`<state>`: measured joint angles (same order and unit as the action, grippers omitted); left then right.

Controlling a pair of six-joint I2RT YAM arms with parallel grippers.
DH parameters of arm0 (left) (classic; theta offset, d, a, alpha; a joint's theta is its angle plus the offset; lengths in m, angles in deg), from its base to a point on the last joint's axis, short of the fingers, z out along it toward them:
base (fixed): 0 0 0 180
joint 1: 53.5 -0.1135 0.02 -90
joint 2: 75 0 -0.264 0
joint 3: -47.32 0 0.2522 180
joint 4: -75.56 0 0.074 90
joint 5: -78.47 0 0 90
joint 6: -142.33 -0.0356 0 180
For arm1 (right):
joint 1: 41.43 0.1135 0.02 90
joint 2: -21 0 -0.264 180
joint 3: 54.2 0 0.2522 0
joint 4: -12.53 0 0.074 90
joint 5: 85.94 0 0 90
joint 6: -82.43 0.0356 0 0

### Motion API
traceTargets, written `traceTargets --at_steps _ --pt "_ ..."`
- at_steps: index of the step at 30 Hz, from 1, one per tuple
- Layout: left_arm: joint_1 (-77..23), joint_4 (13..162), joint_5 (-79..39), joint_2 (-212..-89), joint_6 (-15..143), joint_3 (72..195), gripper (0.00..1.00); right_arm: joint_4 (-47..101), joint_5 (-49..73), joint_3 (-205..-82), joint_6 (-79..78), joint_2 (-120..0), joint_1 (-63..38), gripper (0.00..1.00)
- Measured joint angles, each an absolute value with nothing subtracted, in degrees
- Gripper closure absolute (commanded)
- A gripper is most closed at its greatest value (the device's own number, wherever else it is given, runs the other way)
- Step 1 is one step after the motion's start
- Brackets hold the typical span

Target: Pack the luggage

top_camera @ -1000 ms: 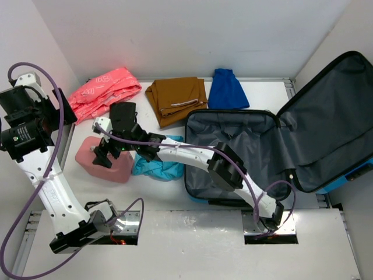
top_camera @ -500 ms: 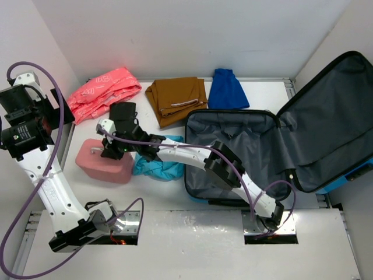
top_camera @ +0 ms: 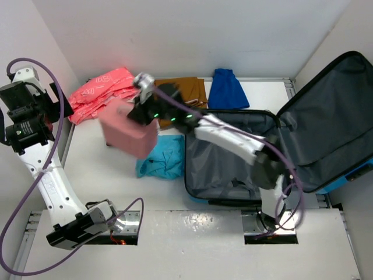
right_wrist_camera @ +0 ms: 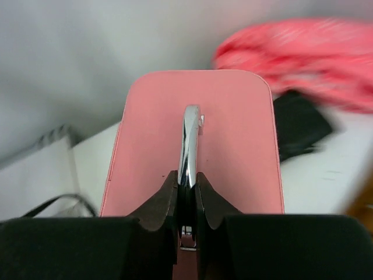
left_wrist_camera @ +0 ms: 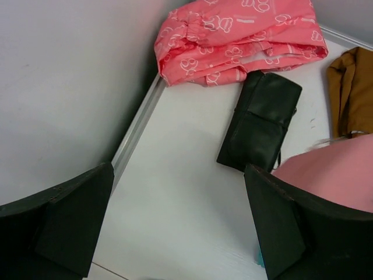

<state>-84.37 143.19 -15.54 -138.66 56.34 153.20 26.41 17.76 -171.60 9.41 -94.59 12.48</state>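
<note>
Next, my right gripper swings to the right in the top view and lowers the pink case (top_camera: 129,129) onto the luggage's lining (top_camera: 263,126) beside the lid. It then releases the case, as that spot is bare.
The luggage (top_camera: 217,170) lies open on the right, dark grey lining up, with its lid (top_camera: 332,125) leaning back. My right gripper (top_camera: 144,106) is shut on the chrome handle (right_wrist_camera: 190,133) of a small pink case (top_camera: 129,129). The case hangs off the table, left of the luggage. In the right wrist view the fingertips (right_wrist_camera: 186,182) pinch the handle over the pink top (right_wrist_camera: 239,146). My left gripper (left_wrist_camera: 180,219) is raised at the far left and open, with only bare table between its fingers. The pink case's edge (left_wrist_camera: 335,175) shows at its right.
A black wallet (left_wrist_camera: 260,123) lies on the table below a pink patterned garment (top_camera: 100,87). A brown garment (top_camera: 178,96) and a blue one (top_camera: 227,90) sit along the back. A teal cloth (top_camera: 163,162) lies beside the luggage's left wall.
The right gripper shut on the pink case's handle. It lifted the case off the table and carried it back and to the right. The left arm barely moved.
</note>
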Motion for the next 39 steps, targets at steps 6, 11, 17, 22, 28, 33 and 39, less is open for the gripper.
traceTargets --at_steps 6,11,17,22,28,33,39 --pt "-84.4 137.6 -17.4 -139.4 57.6 149.8 0.0 26.3 5.3 -160.1 7.5 -73.1 3.4 1.0" --pt "-84.3 131.6 -18.7 -139.6 58.9 149.0 0.0 28.6 -3.6 -147.0 5.8 -56.3 -6.4 1.0" --pt "-83.3 127.4 -19.9 -140.6 60.4 148.2 0.0 35.1 -9.4 -131.5 6.2 -44.3 -16.9 1.0" --pt "-79.7 126.3 -19.7 -141.1 60.6 146.5 0.0 40.6 -10.7 -119.7 9.5 -37.6 -23.8 1.0" --pt "-78.2 125.5 -18.7 -141.2 60.8 146.0 0.0 42.4 -7.8 -114.6 13.5 -36.0 -32.6 1.0" --pt "-77.9 125.2 -18.1 -141.2 60.7 146.0 0.0 39.3 -5.3 -111.3 14.6 -35.1 -38.3 1.0" --pt "-77.8 124.8 -17.5 -141.2 60.6 146.0 0.0 35.6 -0.8 -108.0 14.5 -35.1 -44.0 1.0"
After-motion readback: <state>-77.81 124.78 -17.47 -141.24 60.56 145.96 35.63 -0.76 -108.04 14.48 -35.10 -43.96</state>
